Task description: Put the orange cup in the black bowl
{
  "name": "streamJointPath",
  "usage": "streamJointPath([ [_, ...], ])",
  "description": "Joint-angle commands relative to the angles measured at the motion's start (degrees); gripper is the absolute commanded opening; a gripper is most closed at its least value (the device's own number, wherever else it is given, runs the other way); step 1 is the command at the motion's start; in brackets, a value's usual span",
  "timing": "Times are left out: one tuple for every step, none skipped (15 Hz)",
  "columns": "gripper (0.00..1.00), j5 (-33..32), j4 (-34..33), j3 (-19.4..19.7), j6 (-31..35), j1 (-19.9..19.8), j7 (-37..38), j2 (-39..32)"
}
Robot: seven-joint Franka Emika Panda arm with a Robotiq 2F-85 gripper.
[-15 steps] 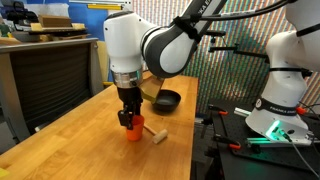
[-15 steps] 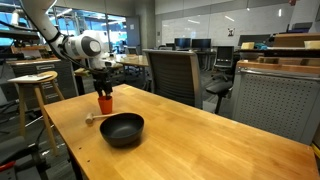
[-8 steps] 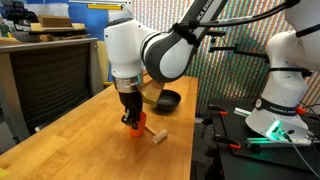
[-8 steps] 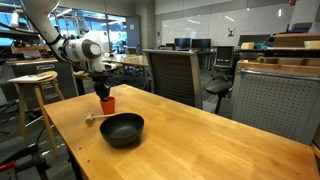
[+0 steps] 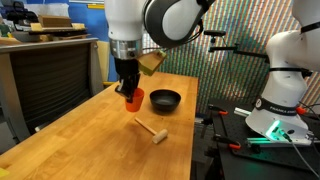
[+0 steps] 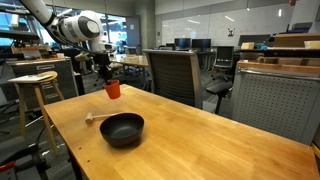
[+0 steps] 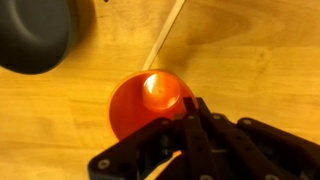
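I should move my gripper across over the open middle of the bowl next, lower it and let go of the cup, since the black bowl (image 5: 164, 100) is empty beside and below the cup.
The orange cup (image 5: 133, 98) hangs in the air above the wooden table, with my gripper (image 5: 128, 90) shut on its rim. In an exterior view the orange cup (image 6: 113, 90) is well clear of the tabletop, with my gripper (image 6: 108, 81) above it. The wrist view looks down into the orange cup (image 7: 140, 100), my gripper (image 7: 186, 112) pinching its rim at the near side. The black bowl (image 5: 164, 100) stands on the table just beside the lifted cup; it also shows as the black bowl (image 6: 122, 129) and the black bowl (image 7: 35, 35), empty.
A pale wooden mallet (image 5: 152, 131) lies on the table below the cup, also seen as the mallet (image 6: 95, 119). The white base (image 5: 280, 105) of my own arm stands off the table's side. A chair (image 6: 178, 75) and a stool (image 6: 35, 90) stand beside the table.
My gripper has shut on the orange cup and lifted it off the table, carrying it up and toward the black bowl. The mallet stays where it lay.
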State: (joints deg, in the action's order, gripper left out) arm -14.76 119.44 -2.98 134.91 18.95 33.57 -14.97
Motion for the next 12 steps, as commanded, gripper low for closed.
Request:
streamJointPath([
  [0.01,-8.61,3.64,2.19,-6.74,-0.76,9.16,10.04],
  [0.01,-10.99,4.42,2.11,-8.50,-1.78,11.68,11.76],
  [0.01,-12.74,5.21,1.91,-10.58,-2.95,13.89,13.13],
  [0.01,-13.51,6.62,1.66,-11.79,-4.36,16.14,14.21],
  [0.01,-14.04,7.61,1.34,-13.40,-5.55,18.29,14.85],
  [0.01,-13.66,8.98,1.21,-14.32,-6.91,20.24,15.02],
  [0.01,-11.15,10.04,1.17,-14.99,-8.12,20.74,14.71],
  [0.01,-9.26,11.19,1.31,-15.09,-9.23,21.29,14.35],
  [0.01,-5.67,12.48,1.47,-14.22,-10.30,19.85,13.65],
  [0.01,-2.48,13.64,1.68,-12.95,-11.33,18.69,12.84],
  [0.01,1.07,14.80,1.84,-10.94,-12.24,17.10,11.73],
  [0.01,3.51,15.69,1.97,-8.67,-13.00,16.07,10.80],
])
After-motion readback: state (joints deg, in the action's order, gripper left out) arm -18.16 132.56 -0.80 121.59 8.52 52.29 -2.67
